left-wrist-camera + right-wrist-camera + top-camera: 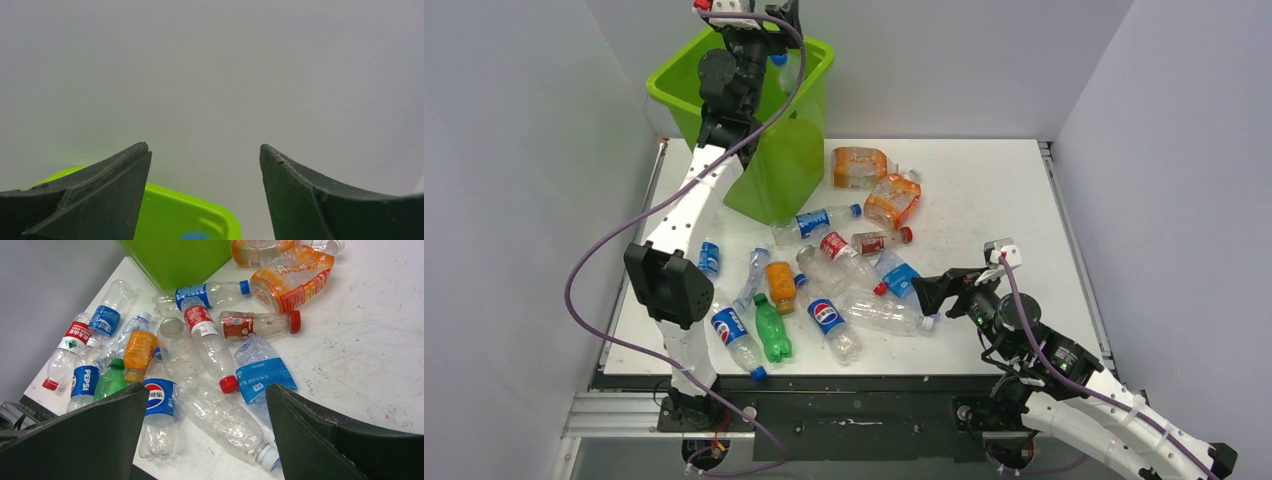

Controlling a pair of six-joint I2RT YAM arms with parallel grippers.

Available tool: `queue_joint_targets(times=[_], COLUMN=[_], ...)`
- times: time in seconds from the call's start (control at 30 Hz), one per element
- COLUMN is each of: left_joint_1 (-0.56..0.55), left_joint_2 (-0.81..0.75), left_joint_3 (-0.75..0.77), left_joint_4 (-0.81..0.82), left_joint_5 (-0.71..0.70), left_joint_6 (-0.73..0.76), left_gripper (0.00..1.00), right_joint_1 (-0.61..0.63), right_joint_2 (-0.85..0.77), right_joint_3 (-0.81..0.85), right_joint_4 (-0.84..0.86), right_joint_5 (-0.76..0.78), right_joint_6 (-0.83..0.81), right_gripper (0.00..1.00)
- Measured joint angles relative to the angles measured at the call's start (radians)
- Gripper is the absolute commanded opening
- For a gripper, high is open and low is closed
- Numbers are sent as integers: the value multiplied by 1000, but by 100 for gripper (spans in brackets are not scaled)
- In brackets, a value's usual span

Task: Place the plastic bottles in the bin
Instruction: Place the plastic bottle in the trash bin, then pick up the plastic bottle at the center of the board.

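Observation:
Next, my right gripper needs to move down, turning until its open fingers straddle the white cap of the clear bottle, because that end of the clear bottle sticks out from the crowded bottles.
The lime-green bin [669, 95] stands at the table's back left. My left gripper [769, 20] hangs over its open top, jaws wide open and empty [205, 147]; the bin's rim [175, 210] and a blue cap [195, 236] show below it. A clear bottle [782, 68] is falling into the bin. Several plastic bottles lie on the table: two orange ones [861, 166], a green one [772, 328], Pepsi ones [829, 318]. My right gripper [929, 293] is open and empty [207, 387], low over a clear bottle [225, 420] with a white cap.
The white table [1004, 200] is walled in grey at the left, back and right. The left arm's purple cable [589, 260] loops past the table's left edge. The bottles crowd the middle and front left, in front of the bin [175, 260].

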Motion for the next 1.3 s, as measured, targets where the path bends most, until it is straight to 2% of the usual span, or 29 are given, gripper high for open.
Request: queue_joint_targets(times=[0.1, 0.3, 0.47, 0.6, 0.8, 0.93, 1.07, 1.17, 1.3], left_joint_1=[-18, -90, -247, -417, -516, -526, -526, -526, -526], left_joint_2=[-4, -98, -381, -683, -1036, -1133, -1199, -1258, -1296], left_joint_3=[12, -43, -310, -575, -1004, -1241, -1436, -1509, -1528], left_joint_4=[16, 21, 11, -27, -133, -282, -391, -408, -399], left_joint_5=[-20, -42, -37, -10, 61, 87, 72, 41, -7], left_joint_6=[-1, 40, 132, 180, 180, 127, 77, 37, -18], left_gripper=[91, 91, 91, 91, 91, 91, 91, 91, 90], right_joint_1=[0, 0, 0, 0, 0, 0, 0, 0, 0], right_joint_2=[0, 0, 3, 39, 215, 327, 333, 287, 103], right_joint_3=[0, 0, 3, 21, 42, 34, -15, -57, -147], right_joint_4=[-10, -19, -24, -36, -56, -72, -72, -90, -129], right_joint_5=[7, 8, 9, 11, 27, 35, 42, 70, 88], right_joint_6=[-3, -7, -8, -7, 11, 68, 166, 288, 459], right_gripper=[90, 90, 90, 90, 90, 90, 90, 90, 90])
